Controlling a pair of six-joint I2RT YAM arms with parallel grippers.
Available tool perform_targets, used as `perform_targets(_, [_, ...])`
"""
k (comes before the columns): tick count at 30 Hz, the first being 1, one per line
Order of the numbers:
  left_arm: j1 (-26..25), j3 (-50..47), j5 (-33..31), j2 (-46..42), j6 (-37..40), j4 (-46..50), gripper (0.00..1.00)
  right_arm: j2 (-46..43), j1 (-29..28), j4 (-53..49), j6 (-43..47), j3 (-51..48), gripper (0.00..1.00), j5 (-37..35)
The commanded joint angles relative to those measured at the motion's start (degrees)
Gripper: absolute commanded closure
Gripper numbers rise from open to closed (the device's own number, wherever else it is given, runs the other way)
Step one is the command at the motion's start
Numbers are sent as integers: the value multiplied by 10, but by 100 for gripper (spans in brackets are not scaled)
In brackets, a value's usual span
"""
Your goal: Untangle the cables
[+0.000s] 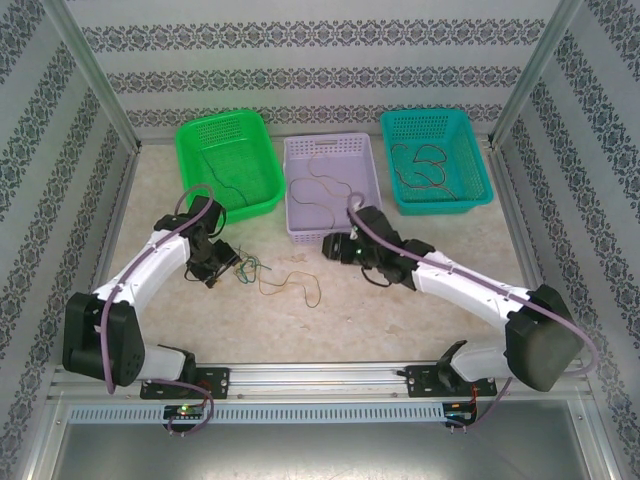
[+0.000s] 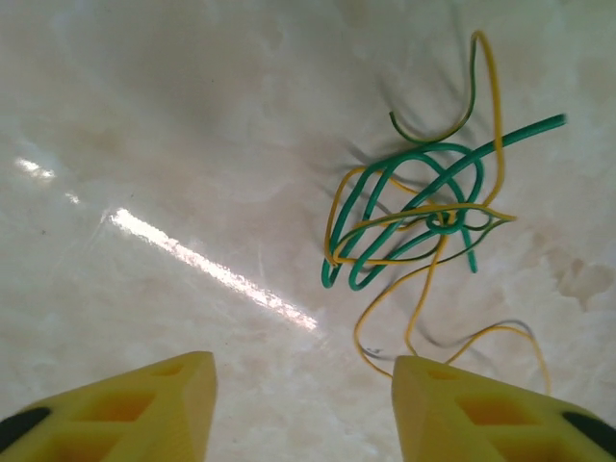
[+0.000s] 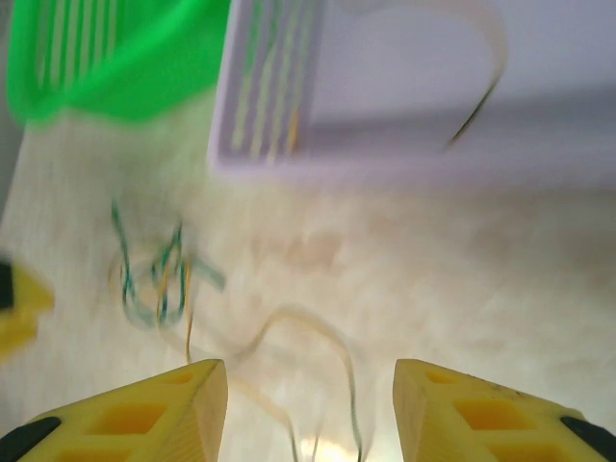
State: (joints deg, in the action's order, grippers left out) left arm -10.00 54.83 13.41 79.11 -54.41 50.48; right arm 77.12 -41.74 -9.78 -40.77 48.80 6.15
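Note:
Part of the yellow cable lies loose outside the green coils, so my right gripper should next move back from the purple basket and down onto the part of the yellow cable beside the tangle [image 1: 281, 287].
A small tangle of green and yellow cables [image 1: 248, 268] lies on the marble tabletop, seen close up as the green-yellow knot [image 2: 423, 217] in the left wrist view. One long yellow cable [image 1: 296, 285] trails from it to the right in loose loops. My left gripper [image 1: 228, 264] hovers just left of the tangle, open [image 2: 303, 404], with bare table between its yellow fingers; a yellow strand passes by the right finger [image 2: 462, 414]. My right gripper [image 1: 326, 248] is open [image 3: 310, 414] above the yellow loop [image 3: 308, 337], holding nothing. That view is blurred.
Three baskets stand at the back: a green basket [image 1: 262, 165], a purple basket [image 1: 366, 190] and a teal basket [image 1: 478, 160], each with a loose cable inside. The purple basket's wall [image 3: 289, 106] is close ahead of the right gripper. Patterned walls and metal posts enclose the table.

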Motion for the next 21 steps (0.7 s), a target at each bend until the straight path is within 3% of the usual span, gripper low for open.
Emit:
perform_targets(1, [7,-2,33,42,49,-38,55,33,-42,-6,76,-9,50,90])
perform_targets(7, [7,-22,37,62,61,-68,56,149,-119,-43,150,57,51,41])
perform_targets(16, [7,-45,24,68,57,-97,63,236,-173,-103,275,158,42,-119])
perform_targets(21, [7,-52,16,74,63,-128,67,282,-194,-116,355,185,40,-144])
